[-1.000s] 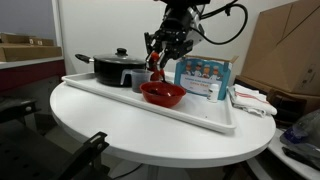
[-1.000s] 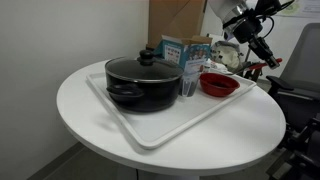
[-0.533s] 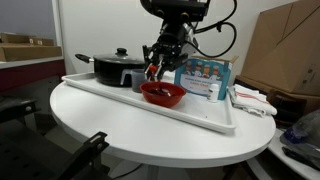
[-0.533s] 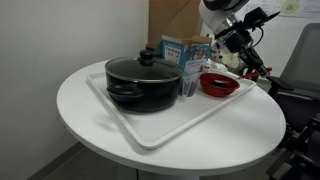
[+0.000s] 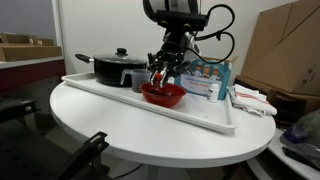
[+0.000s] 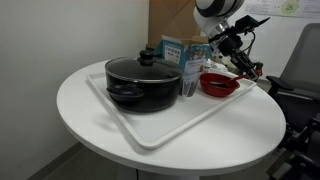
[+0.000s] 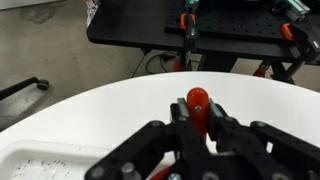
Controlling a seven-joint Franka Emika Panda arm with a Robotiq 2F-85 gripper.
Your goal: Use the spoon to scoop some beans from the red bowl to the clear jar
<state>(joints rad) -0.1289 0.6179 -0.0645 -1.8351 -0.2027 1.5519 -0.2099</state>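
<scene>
I need to lower my gripper slightly toward the inside of the red bowl next and let go of the red-orange spoon there, because the inside is just below.
My gripper is shut on the red-orange spoon and hangs over the red bowl, which sits on the white tray. In the wrist view the spoon's handle end sticks up between the two fingers. In an exterior view the gripper is above and beside the red bowl. The clear jar stands between the bowl and the black pot. Dark pieces, likely the beans, are visible in the red bowl.
The black pot with a lid fills one end of the tray. A blue-and-white box stands behind the bowl. Crumpled cloth lies past the tray's end. The tray rests on a round white table.
My gripper has tilted and come down closer to the red bowl, still holding the spoon. Pot, jar and tray have not moved.
</scene>
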